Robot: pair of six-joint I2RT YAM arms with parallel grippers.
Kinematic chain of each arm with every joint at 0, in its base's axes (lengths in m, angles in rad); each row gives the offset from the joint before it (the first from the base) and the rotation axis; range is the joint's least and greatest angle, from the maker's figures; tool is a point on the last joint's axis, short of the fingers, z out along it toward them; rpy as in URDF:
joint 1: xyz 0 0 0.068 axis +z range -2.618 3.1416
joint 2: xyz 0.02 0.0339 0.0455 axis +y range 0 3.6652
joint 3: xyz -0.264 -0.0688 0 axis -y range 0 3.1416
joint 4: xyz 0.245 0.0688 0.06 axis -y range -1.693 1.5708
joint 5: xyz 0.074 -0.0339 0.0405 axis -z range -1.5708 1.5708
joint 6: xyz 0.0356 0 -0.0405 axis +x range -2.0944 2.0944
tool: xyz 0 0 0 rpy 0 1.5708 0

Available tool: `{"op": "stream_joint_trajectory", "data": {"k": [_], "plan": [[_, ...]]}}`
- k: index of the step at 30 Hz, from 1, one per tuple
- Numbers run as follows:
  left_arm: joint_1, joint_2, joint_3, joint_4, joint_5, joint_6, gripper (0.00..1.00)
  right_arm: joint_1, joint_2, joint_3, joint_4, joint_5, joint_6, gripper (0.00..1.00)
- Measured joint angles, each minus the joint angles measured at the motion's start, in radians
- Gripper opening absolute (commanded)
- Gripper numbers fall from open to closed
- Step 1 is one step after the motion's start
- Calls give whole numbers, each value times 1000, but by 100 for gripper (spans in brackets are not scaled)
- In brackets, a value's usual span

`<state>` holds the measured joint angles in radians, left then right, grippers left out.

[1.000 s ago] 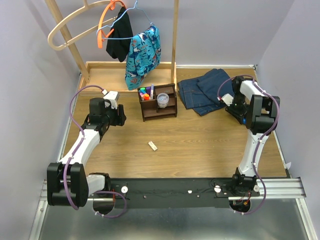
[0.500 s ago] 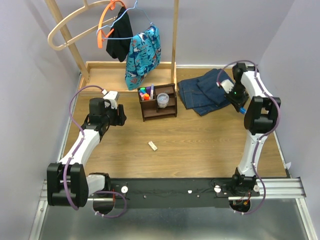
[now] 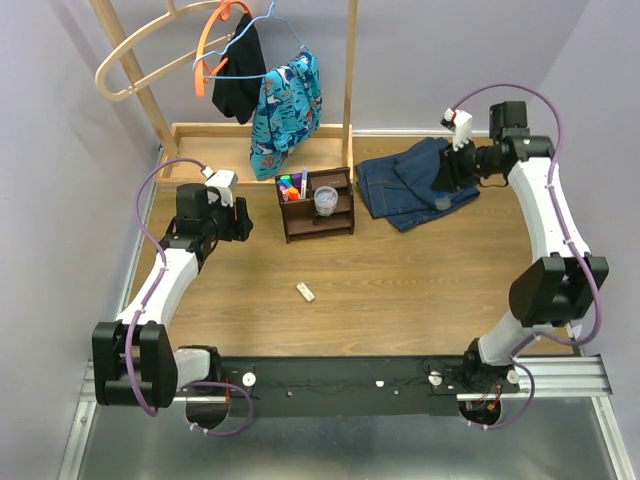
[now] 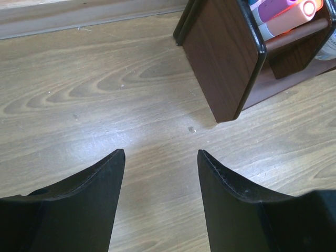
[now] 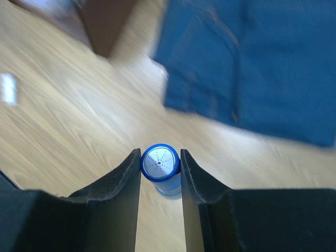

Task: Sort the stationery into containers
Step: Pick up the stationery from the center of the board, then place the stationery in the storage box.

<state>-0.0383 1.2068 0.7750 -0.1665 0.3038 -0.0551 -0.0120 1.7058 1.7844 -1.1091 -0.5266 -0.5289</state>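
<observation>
My right gripper will next move across to the left in the top view to the free spot beside the tub (image 3: 326, 200), lower the bottle (image 3: 441, 201) in and let go of it.
The dark brown organiser (image 3: 318, 207) stands at mid-table and holds coloured markers (image 3: 291, 185) and the clear round tub (image 3: 326, 200). My right gripper (image 3: 441, 190) hangs over the folded jeans (image 3: 405, 185), shut on the blue-capped grey bottle (image 3: 441, 201). In the right wrist view the bottle's blue cap (image 5: 160, 163) sits clamped between the fingers (image 5: 121, 194). My left gripper (image 3: 243, 227) is open and empty, low over the table just left of the organiser (image 4: 231, 58); orange and purple markers (image 4: 286, 13) show in it. The small white eraser (image 3: 306, 291) lies on the table in front.
A large pale wooden tray with tall posts (image 3: 215, 150) stands at the back, with hangers and clothes (image 3: 285, 100) above it. The jeans (image 5: 262, 63) lie right of the organiser. Pale grey walls close in both sides.
My right arm has swung up and to the left, from the table's right side to over the jeans, carrying the bottle. My left gripper has edged slightly toward the back.
</observation>
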Motion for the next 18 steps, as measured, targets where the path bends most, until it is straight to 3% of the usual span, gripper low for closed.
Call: {"op": "stream_joint_trajectory", "data": {"k": [5,12,18], "plan": [[1,40,30,-12,1,7,67,121,-105,-237,391,-169,171,35],[4,72,39,-42,0,36,67,358,-146,-452,937,-218,321,35],[4,84,60,-61,-1,73,67,421,-109,-494,1156,-222,311,35]]}}
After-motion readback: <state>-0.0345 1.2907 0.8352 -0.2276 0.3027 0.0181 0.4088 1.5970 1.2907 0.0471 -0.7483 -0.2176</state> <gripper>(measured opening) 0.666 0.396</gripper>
